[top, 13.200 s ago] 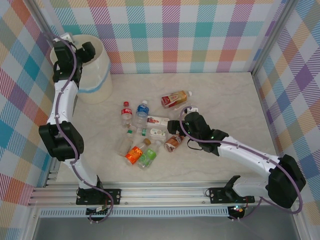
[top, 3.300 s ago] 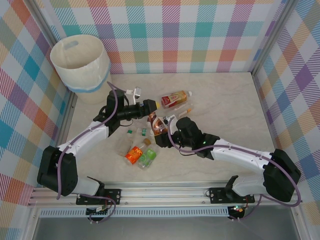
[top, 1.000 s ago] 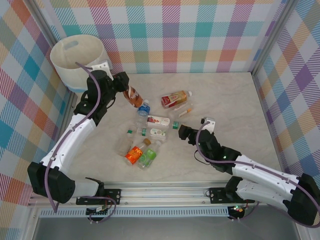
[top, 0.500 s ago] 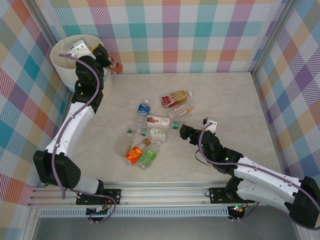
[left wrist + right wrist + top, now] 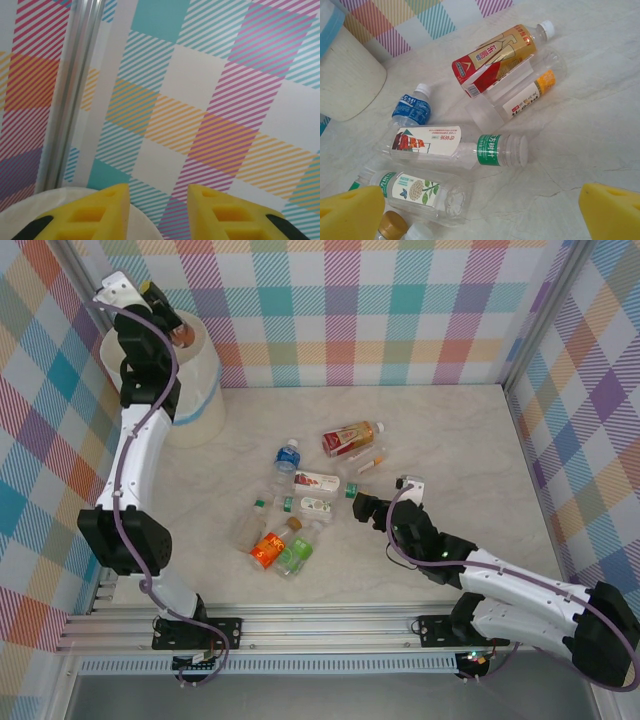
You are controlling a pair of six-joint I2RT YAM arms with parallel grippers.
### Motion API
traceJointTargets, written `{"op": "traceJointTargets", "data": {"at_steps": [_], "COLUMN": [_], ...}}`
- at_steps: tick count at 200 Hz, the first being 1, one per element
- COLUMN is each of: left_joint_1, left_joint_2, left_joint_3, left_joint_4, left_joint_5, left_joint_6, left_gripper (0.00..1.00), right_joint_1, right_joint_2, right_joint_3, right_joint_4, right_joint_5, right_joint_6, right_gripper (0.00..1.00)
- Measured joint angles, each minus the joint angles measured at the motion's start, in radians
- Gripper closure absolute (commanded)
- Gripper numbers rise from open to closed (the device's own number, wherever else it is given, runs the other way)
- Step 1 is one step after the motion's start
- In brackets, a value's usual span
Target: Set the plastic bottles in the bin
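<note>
My left gripper will go down and outward toward the opening of the bin, inside the bin's rim, before it releases the brown-labelled plastic bottle [image 5: 184, 334].
The cream-white bin [image 5: 196, 390] stands at the table's far left corner. My left gripper [image 5: 171, 323] hangs over its rim, shut on a brown-labelled plastic bottle [image 5: 184, 334]. In the left wrist view its yellow fingertips [image 5: 100, 212] frame the plaid wall and a strip of the bin's rim [image 5: 140, 227]; the bottle is hidden there. Several plastic bottles lie mid-table: red-and-gold [image 5: 350, 437], blue-labelled [image 5: 287, 455], white-labelled [image 5: 315, 481], orange [image 5: 270, 545], green [image 5: 296, 555]. My right gripper [image 5: 362, 508] is open just right of the pile, above the white-labelled bottle [image 5: 445, 145] and a flower-labelled one [image 5: 415, 192].
Plaid walls close in the table at the back and both sides. The marble top to the right of the pile and along the front is bare. A metal corner post [image 5: 75, 95] stands behind the bin.
My left arm has carried the brown-labelled bottle up and left, from beside the bin to over its rim. My right gripper has edged left toward the pile, still open.
</note>
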Motion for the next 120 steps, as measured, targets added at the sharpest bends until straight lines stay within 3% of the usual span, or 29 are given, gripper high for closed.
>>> {"op": "traceJointTargets", "data": {"at_steps": [42,92,101,109,120], "left_joint_1": [0.032,0.056,0.06,0.063,0.069], "left_joint_2": [0.076,0.149,0.169,0.19,0.218], "left_joint_3": [0.053,0.066,0.087,0.111,0.143], "left_joint_4": [-0.044,-0.072,-0.089,-0.107,-0.135], "left_joint_5": [-0.003,0.017,0.026,0.034,0.05], "left_joint_6": [0.056,0.011,-0.004,-0.019,-0.037], "left_gripper": [1.0,1.0,0.94,0.84,0.51], "right_joint_1": [0.0,0.0,0.0,0.0,0.0], "right_joint_2": [0.031,0.091,0.105,0.116,0.129], "right_joint_3": [0.027,0.079,0.087,0.094,0.104], "right_joint_4": [0.0,0.001,0.0,-0.001,-0.001], "right_joint_5": [-0.033,-0.084,-0.094,-0.102,-0.114], "right_joint_6": [-0.018,-0.043,-0.048,-0.051,-0.058], "right_gripper": [0.0,0.0,0.0,0.0,0.0]}}
